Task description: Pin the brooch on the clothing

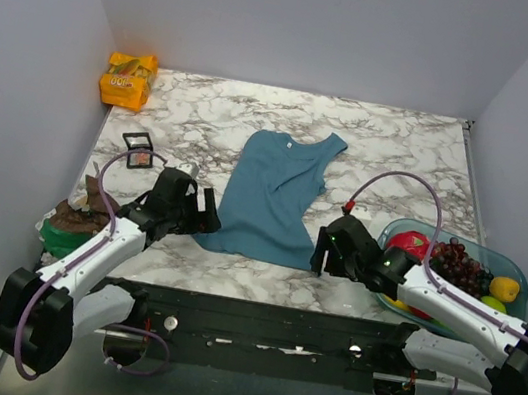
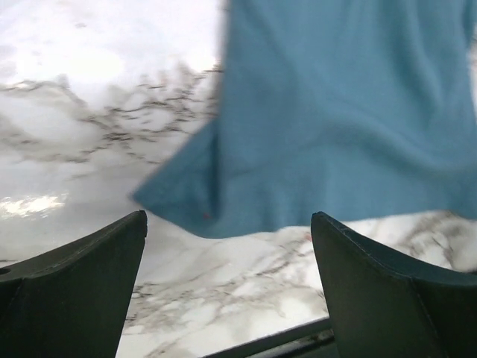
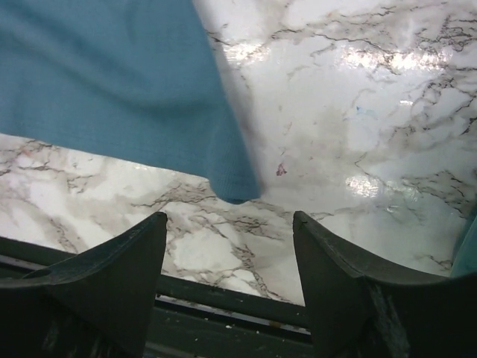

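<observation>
The tank top's pointed hem corner lies off-center between my left gripper's open fingers, so the gripper will next go down and to the left in the wrist view onto that corner.
The teal-blue tank top lies flat on the marble table, neck toward the back right. My left gripper is open at the hem's near left corner, just above the marble; the cloth fills the upper right of its view. My right gripper is open at the hem's near right corner, its fingers empty. I cannot make out the brooch; only a tiny reddish speck shows on the marble beside that corner, too small to identify.
A small black-framed clear box lies left of the top. An orange packet sits at the back left. A teal tray of fruit stands at the right, a crumpled brown and green bag at the left. The table's front rail is close below both grippers.
</observation>
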